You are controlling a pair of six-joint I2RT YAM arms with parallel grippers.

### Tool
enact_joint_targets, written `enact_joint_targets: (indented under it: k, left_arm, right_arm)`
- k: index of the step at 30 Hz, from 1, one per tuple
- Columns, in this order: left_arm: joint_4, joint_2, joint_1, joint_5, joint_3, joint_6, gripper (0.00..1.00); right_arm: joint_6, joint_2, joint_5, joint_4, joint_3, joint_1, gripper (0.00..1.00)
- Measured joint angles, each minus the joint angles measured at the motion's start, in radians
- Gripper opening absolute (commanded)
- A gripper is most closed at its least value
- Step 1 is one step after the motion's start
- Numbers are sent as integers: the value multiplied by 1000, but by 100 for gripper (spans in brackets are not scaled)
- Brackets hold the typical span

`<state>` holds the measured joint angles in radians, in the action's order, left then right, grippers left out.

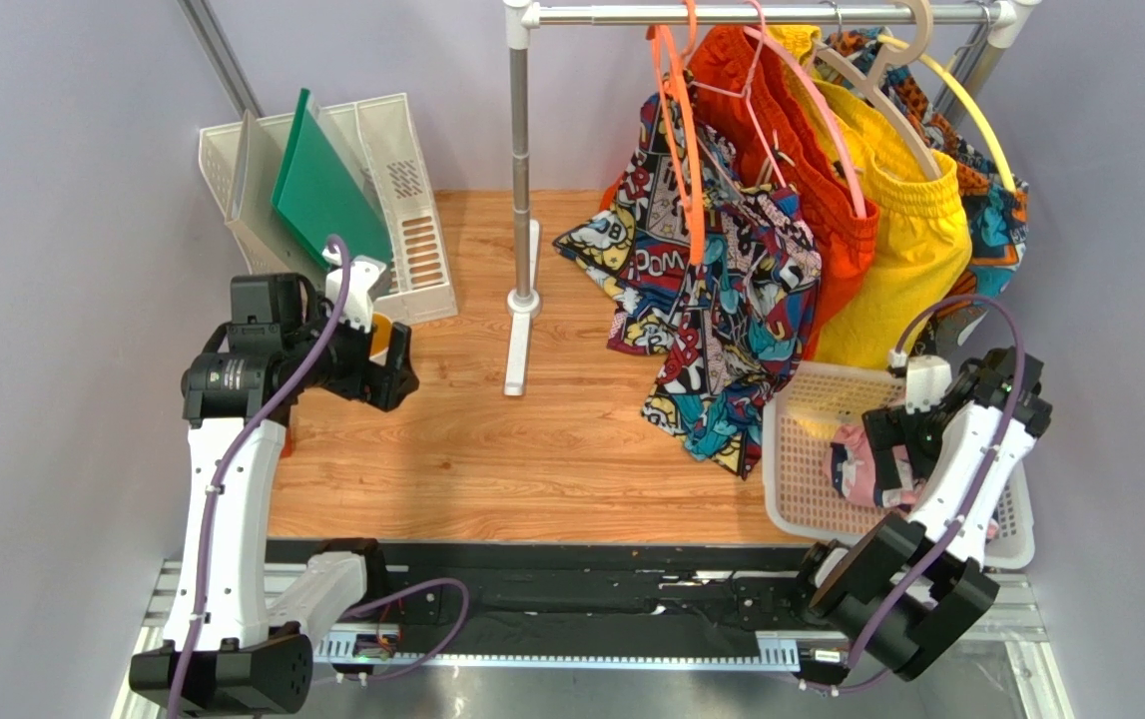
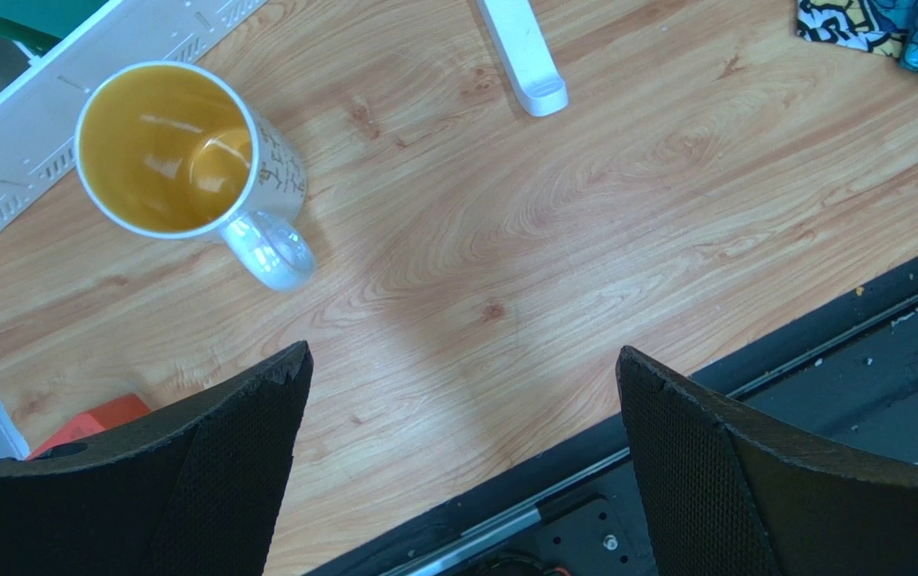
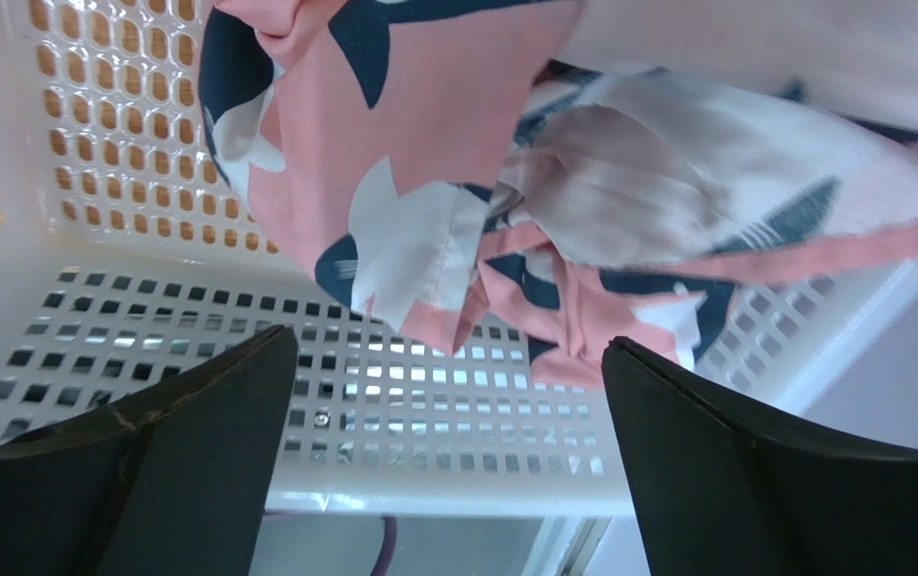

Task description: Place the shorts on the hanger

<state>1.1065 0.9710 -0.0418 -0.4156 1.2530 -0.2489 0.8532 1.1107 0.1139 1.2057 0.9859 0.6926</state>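
Observation:
My right gripper lowers into the white basket to the crumpled pink shorts (image 1: 868,474) next.
The pink shorts (image 1: 857,465) with a navy and white print lie crumpled in the white basket (image 1: 818,397) at the right; in the right wrist view the shorts (image 3: 548,180) fill the top. My right gripper (image 1: 893,450) hangs over the basket, open and empty (image 3: 451,360), just short of the fabric. The orange hanger (image 1: 683,143) hangs on the rail (image 1: 758,14) at the back, in front of the comic-print shorts (image 1: 721,300). My left gripper (image 1: 391,367) is open and empty (image 2: 464,372) above the wooden table at the left.
Orange shorts (image 1: 773,105) and yellow shorts (image 1: 908,225) hang on other hangers. The rack's post (image 1: 521,180) stands mid-table. A white file rack (image 1: 383,195) with a green board (image 1: 320,187) is at back left. A yellow-lined mug (image 2: 187,162) sits below the left gripper.

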Motion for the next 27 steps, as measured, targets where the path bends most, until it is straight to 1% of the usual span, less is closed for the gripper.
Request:
enact_joint_targets:
  k: [3, 6, 7, 9, 10, 12, 13, 14, 17, 20, 23, 27]
  left_arm:
    - [-1, 8, 0, -14, 0, 0, 99]
    - [-3, 8, 0, -14, 0, 0, 99]
    - [-4, 7, 0, -13, 0, 0, 99]
    - [-4, 7, 0, -13, 0, 0, 99]
    - [-4, 7, 0, -13, 0, 0, 99]
    - [-4, 7, 0, -13, 0, 0, 99]
    - [-4, 7, 0, -13, 1, 0, 99]
    - [-4, 7, 0, -14, 1, 0, 100]
    - [-4, 7, 0, -14, 3, 1, 99]
    - [-4, 7, 0, -14, 13, 1, 99]
    - [-6, 7, 0, -16, 31, 1, 100]
    - [-12, 7, 0, -21, 55, 1, 99]
  right_arm:
    - [45, 22, 0, -75, -84, 2, 100]
    - [62, 90, 0, -129, -118, 2, 93]
    - [65, 126, 0, -148, -123, 2, 83]
    - [70, 192, 4, -173, -123, 3, 70]
    - [70, 223, 8, -183, -123, 3, 51]
    - [63, 275, 25, -190, -123, 3, 30]
    - [69, 292, 36, -188, -122, 3, 4]
    - [71, 303, 50, -177, -119, 3, 0]
    - [77, 305, 111, -103, -84, 3, 0]
    - [94, 246, 192, 0, -2, 3, 0]
    - [123, 128, 296, 68, 116, 3, 0]
    - [140, -43, 477, 102, 380, 3, 0]
